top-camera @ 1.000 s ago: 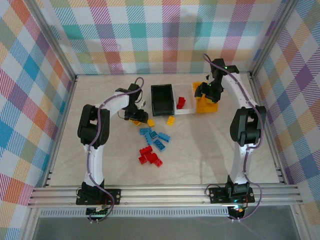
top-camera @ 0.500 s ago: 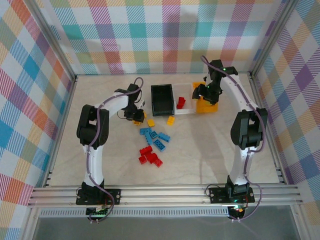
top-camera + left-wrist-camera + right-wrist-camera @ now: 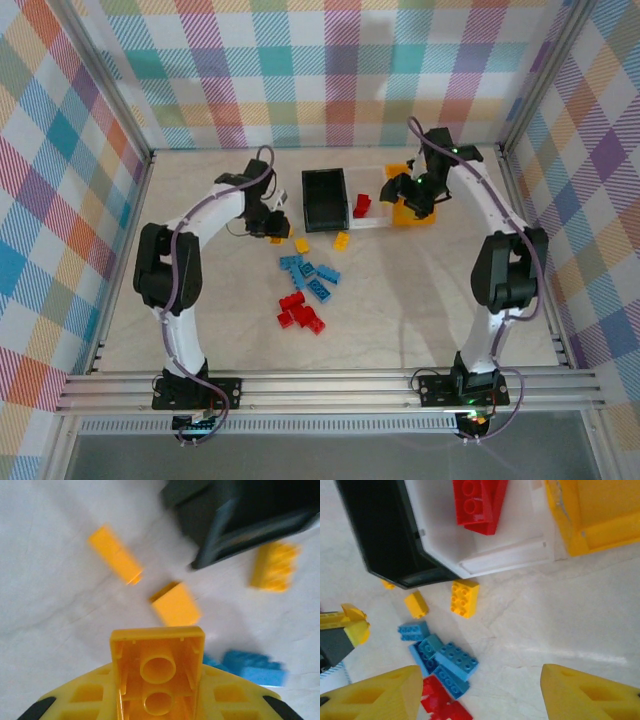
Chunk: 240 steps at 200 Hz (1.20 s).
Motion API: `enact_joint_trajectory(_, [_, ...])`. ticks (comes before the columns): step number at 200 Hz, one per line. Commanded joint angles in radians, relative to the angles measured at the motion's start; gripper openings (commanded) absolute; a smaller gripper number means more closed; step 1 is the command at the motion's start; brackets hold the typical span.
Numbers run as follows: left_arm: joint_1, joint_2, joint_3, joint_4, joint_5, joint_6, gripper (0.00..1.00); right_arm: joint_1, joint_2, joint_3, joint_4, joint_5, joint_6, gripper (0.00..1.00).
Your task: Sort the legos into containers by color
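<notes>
The color-matching orange container stands past the black and white containers from my left gripper, so next my left gripper will lift across their rims and release the yellow lego inside.
My left gripper (image 3: 275, 228) (image 3: 157, 705) is shut on a yellow lego (image 3: 157, 670), held hollow side up just left of the black container (image 3: 324, 199). My right gripper (image 3: 415, 195) (image 3: 479, 680) hangs open and empty over the orange container (image 3: 412, 214) (image 3: 590, 535). Between those two stands the white container (image 3: 376, 226) (image 3: 510, 557), with red legos (image 3: 361, 206) (image 3: 480, 505) inside. Loose yellow legos (image 3: 341, 240) (image 3: 464, 598) lie in front of the containers. Nearer me sit a blue cluster (image 3: 310, 273) (image 3: 445, 662) and a red cluster (image 3: 300, 312).
Two more yellow legos (image 3: 115, 555) (image 3: 176, 605) lie on the table under the left gripper, close to the black container's corner (image 3: 215, 540). Plaid walls and metal rails enclose the table. Open tabletop spreads to the right of the brick clusters.
The left gripper has shut on a yellow lego and risen slightly from the table. The right gripper has shifted a little above the orange container, still open.
</notes>
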Motion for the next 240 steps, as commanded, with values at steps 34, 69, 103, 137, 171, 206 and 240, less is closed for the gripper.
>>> enact_joint_trajectory(34, [-0.187,0.219,0.432,-0.008,0.166,-0.219,0.19,-0.020,-0.346,-0.364,0.419,-0.153,0.273,0.65])
enact_joint_trajectory(69, [-0.250,0.468,0.799,0.020,0.218,-0.357,0.20,-0.020,-0.481,-0.480,0.440,-0.161,0.283,0.66])
enact_joint_trajectory(103, [-0.287,0.640,0.970,0.221,0.271,-0.576,0.20,-0.022,-0.604,-0.551,0.387,-0.112,0.279,0.67])
enact_joint_trajectory(137, [-0.320,0.764,1.075,0.390,0.258,-0.744,0.20,-0.022,-0.677,-0.601,0.349,-0.127,0.285,0.67])
enact_joint_trajectory(171, [-0.333,0.821,1.110,0.483,0.222,-0.847,0.21,-0.022,-0.713,-0.635,0.335,-0.119,0.284,0.67])
enact_joint_trajectory(206, [-0.336,0.840,1.113,0.553,0.190,-0.900,0.25,-0.022,-0.710,-0.657,0.355,-0.123,0.297,0.67])
enact_joint_trajectory(240, [-0.339,0.867,1.131,0.579,0.177,-0.922,0.68,-0.022,-0.712,-0.671,0.357,-0.119,0.297,0.68])
